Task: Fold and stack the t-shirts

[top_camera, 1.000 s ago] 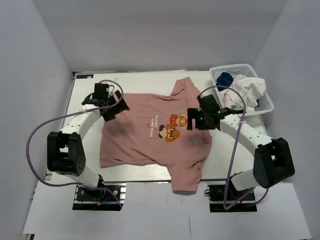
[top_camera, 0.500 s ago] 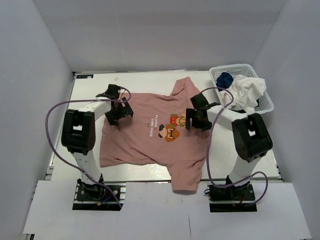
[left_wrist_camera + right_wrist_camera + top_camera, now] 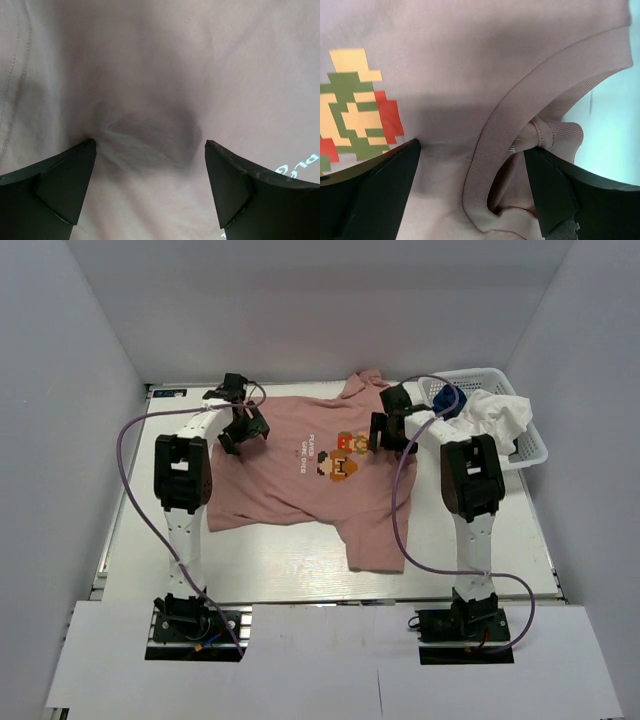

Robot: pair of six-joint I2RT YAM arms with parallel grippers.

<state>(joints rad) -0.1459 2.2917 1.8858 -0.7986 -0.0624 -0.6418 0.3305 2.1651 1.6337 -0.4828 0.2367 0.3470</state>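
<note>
The robot will lift its left gripper back toward the robot's base and lower it at the shirt's near hem corner (image 3: 213, 526), since only flat pink cloth is between the gripper's fingers.
A large dusty-pink t-shirt (image 3: 300, 490) lies spread face up on the white table (image 3: 130, 530), its pixel print (image 3: 340, 455) showing. My left gripper (image 3: 243, 430) stands open with its fingertips down on the shirt's left part; in the left wrist view only pink cloth (image 3: 150, 75) lies between the tips of my left gripper (image 3: 150, 145). My right gripper (image 3: 388, 430) is open at the neck. Its wrist view shows the ribbed collar (image 3: 505, 125) between the tips of my right gripper (image 3: 472, 149), next to the print (image 3: 355, 100). A royal-blue t-shirt (image 3: 450, 398) and a white t-shirt (image 3: 497, 418) lie bunched in the basket.
A white mesh basket (image 3: 530, 448) stands at the back right corner of the table, close to my right arm. White walls close in the table on the left, back and right. One pink sleeve (image 3: 375, 545) points toward the near edge.
Both arms have stretched toward the back of the table with open grippers on the pink shirt. The shirt has slid back with them and no longer hangs over the near edge.
</note>
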